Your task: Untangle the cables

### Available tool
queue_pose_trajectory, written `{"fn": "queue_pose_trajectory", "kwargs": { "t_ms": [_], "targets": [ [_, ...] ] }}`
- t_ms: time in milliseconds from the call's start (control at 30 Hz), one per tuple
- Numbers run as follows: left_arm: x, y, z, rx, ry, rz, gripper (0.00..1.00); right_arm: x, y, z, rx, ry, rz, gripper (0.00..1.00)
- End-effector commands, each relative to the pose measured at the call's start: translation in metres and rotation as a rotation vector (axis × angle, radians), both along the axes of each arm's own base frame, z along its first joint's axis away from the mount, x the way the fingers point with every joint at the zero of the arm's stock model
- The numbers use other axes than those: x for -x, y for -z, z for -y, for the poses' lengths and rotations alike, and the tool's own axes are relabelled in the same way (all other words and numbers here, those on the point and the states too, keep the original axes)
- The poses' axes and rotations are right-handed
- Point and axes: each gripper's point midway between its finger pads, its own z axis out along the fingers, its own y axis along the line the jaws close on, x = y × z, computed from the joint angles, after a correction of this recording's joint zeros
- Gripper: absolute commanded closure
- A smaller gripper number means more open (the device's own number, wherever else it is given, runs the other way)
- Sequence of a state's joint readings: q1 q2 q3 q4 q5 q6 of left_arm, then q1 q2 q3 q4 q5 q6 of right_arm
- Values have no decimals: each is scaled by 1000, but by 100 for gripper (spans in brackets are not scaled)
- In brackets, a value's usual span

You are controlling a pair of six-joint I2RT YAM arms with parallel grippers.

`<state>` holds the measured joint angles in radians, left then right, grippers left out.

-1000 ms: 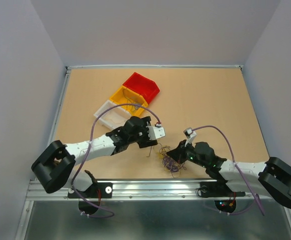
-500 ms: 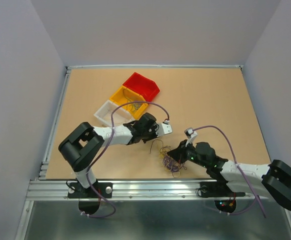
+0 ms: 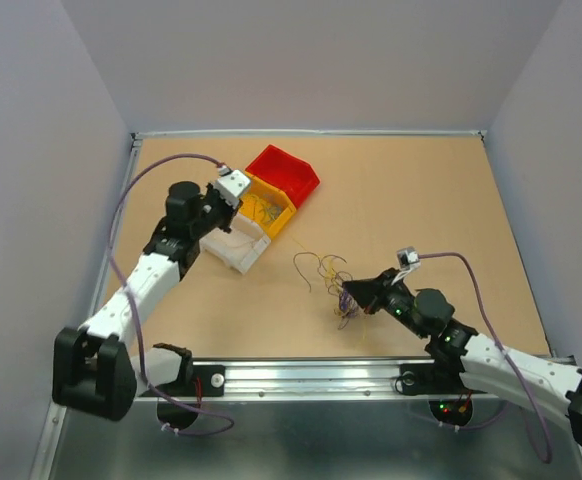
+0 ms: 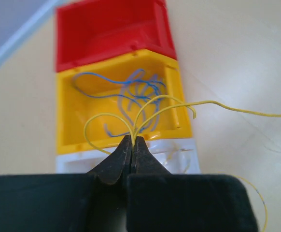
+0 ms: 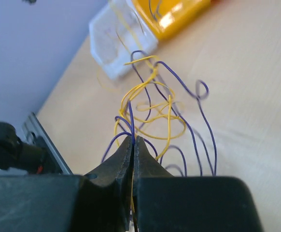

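Note:
Yellow cable still runs from the clump toward the bins, so my right gripper will next pull the purple and yellow cable pieces [image 3: 347, 291] [image 5: 133, 137] away from them, rightward in the top view.
The cables form a loose clump [image 3: 329, 272] of thin purple and yellow wires on the table in the top view. My right gripper [image 5: 133, 139] is shut on purple and yellow strands [image 5: 150, 104] at the clump's near edge, and it shows in the top view [image 3: 349, 298] too. My left gripper [image 4: 132, 139] is shut on a thin yellow cable [image 4: 227, 104], whose loops rise over the yellow bin [image 4: 68, 121]. In the top view the left gripper [image 3: 243, 196] hangs above the bins at the back left.
Three small bins stand in a row: red [image 3: 283, 170], yellow [image 3: 275, 208] with blue wires [image 4: 131, 89] in it, and white [image 3: 233, 245]. The table's metal front rail [image 3: 301, 375] runs under the arm bases.
My left gripper shut on a yellow cable at the clump and swung back-left with it to above the bins. The right gripper stayed shut; the clump shifted slightly.

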<state>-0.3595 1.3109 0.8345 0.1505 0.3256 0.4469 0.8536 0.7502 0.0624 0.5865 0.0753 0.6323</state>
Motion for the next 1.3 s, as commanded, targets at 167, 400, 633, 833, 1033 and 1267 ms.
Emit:
{"fn": "queue_pose_trajectory", "kwargs": {
  "t_ms": [167,400,633,833,1033,1267],
  "targets": [
    [45,-138,-96,355,-245,412,100,4,43,46,-47,184,-56,97],
    [27,-146,-192,460,-537,429,100,-8,40,65,-98,326,-87,99],
    [21,-131,-207,546,-494,327,100,-28,5,111,-136,599,-58,100],
    [51,-134,-149,502,-135,322,100,-27,-4,119,-106,620,-48,84],
    [79,-149,-128,450,-69,443,100,-22,-1,107,-79,548,-47,21],
    [96,-143,-94,425,95,430,100,-18,-4,99,-71,486,-20,1]
  ]
}}
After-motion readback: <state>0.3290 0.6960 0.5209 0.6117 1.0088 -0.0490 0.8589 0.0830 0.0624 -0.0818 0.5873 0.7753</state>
